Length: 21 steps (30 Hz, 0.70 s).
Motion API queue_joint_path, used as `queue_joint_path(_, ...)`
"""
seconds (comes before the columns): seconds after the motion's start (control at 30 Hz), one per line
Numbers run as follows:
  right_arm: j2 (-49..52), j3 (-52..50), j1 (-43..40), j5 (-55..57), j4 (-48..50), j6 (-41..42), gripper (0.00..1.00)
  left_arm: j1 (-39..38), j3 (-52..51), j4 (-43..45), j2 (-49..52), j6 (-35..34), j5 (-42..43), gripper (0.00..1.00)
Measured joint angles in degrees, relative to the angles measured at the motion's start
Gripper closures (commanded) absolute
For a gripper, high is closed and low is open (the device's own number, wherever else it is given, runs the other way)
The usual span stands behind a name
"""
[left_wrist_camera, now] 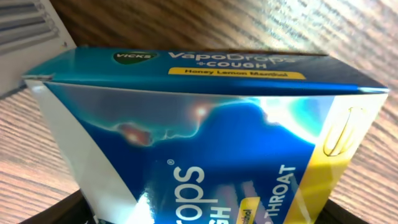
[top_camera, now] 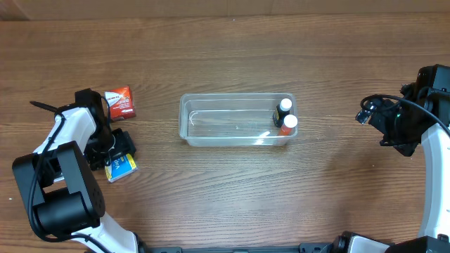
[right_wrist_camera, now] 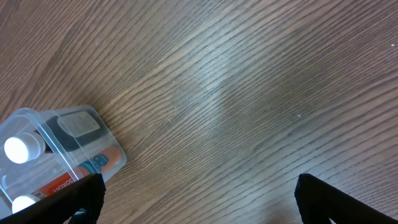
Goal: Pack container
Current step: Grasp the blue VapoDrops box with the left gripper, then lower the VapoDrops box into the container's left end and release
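The container's end [top_camera: 205,122] opposite the bottles is empty, so the left gripper should next lift the VapoDrops box over the container and lower it there.
The clear plastic container [top_camera: 211,121] stands mid-table with two white-capped bottles at its right end, a dark one [top_camera: 284,107] and an orange one [top_camera: 288,125]. My left gripper [top_camera: 118,149] is shut on a blue and yellow Vicks VapoDrops box [top_camera: 121,167] at the table's left, low over the wood. That box [left_wrist_camera: 205,143] fills the left wrist view between the fingers [left_wrist_camera: 211,219]. My right gripper [top_camera: 367,116] is open and empty, far right of the container. In the right wrist view its fingers [right_wrist_camera: 199,202] span bare wood, with the container's corner [right_wrist_camera: 93,134] at lower left.
A small red box [top_camera: 119,102] lies on the table just behind the left gripper. The wooden table [top_camera: 232,190] runs wide around the container. The left arm's base [top_camera: 155,249] sits at the front left corner.
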Motion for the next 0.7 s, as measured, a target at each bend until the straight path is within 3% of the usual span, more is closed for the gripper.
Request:
queue_joint_path(0.2, 0.0, 0.0, 0.02, 0.0, 0.04, 0.02, 0.0, 0.0, 3.1, -6.67, 0.35, -0.44, 0.0, 0.33)
queue_joint_path(0.37, 0.0, 0.0, 0.0, 0.0, 0.31, 0.0, 0.0, -3.3, 12.61, -13.44, -1.33, -0.46, -0.44, 0.35)
queue_joint_path(0.53, 0.0, 0.0, 0.0, 0.0, 0.33, 0.02, 0.0, -15.58, 24.9, -18.21, -10.82, -0.66, 1.11, 0.37)
queue_joint_path(0.63, 0.0, -0.02, 0.0, 0.0, 0.35, 0.02, 0.0, -28.5, 34.27, -14.49, -14.8, -1.64, 2.84, 0.36)
queue_joint_path(0.7, 0.0, -0.02, 0.0, 0.0, 0.33, 0.02, 0.0, -34.03, 35.34, -10.75, -15.08, -2.4, 2.99, 0.35)
